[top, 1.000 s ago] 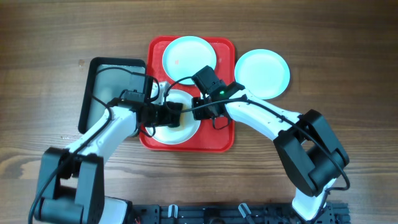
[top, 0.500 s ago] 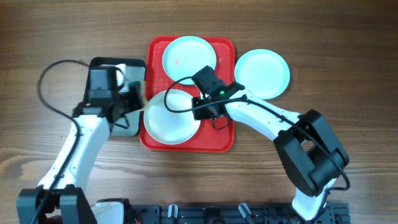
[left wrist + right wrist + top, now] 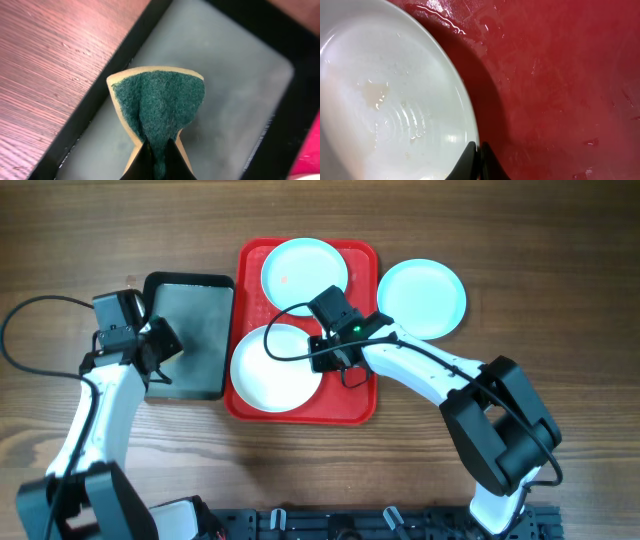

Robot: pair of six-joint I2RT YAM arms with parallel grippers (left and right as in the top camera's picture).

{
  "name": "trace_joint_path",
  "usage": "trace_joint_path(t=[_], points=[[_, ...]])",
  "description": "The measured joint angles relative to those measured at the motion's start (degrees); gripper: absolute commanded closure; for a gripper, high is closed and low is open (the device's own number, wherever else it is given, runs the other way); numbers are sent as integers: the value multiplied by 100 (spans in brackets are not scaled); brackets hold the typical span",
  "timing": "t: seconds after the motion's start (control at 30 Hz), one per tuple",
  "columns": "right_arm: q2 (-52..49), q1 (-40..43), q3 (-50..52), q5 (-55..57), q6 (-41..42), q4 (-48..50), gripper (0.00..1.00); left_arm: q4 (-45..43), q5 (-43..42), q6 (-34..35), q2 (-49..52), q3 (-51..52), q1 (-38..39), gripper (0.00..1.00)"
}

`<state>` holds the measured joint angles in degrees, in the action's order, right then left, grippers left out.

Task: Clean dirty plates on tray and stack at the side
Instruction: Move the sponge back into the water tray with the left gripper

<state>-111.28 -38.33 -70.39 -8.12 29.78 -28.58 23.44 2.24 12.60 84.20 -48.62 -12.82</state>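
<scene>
The left gripper lowers the sponge slightly toward the red tray next, onto the dark grey tray's empty bottom.
A white plate (image 3: 277,367) lies on the front of the red tray (image 3: 355,395), wet and glossy in the right wrist view (image 3: 385,100). My right gripper (image 3: 322,352) is shut on that plate's right rim (image 3: 477,150). A light blue plate (image 3: 304,270) with a small reddish smudge sits at the tray's back. Another light blue plate (image 3: 421,298) rests on the table to the right of the tray. My left gripper (image 3: 160,155) is shut on a green and yellow sponge (image 3: 160,105), held over the dark grey tray (image 3: 240,75).
The dark grey metal tray (image 3: 195,310) lies directly left of the red tray, and my left gripper (image 3: 162,342) hangs over its left edge. Bare wooden table (image 3: 560,260) surrounds both trays. The red tray floor (image 3: 560,90) looks wet.
My left arm has swung left with the sponge, off the white plate and over the grey tray. The right arm has held still on the plate's rim.
</scene>
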Motion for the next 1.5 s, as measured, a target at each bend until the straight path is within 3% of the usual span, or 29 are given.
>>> trace_joint_path(t=[0.2,1.5], points=[[0,0,9,-2,0,15,96,-33,7,-11,442,0,0,96],[0,0,20,-2,0,85,94,-256,-254,-404,605,68,0,96]])
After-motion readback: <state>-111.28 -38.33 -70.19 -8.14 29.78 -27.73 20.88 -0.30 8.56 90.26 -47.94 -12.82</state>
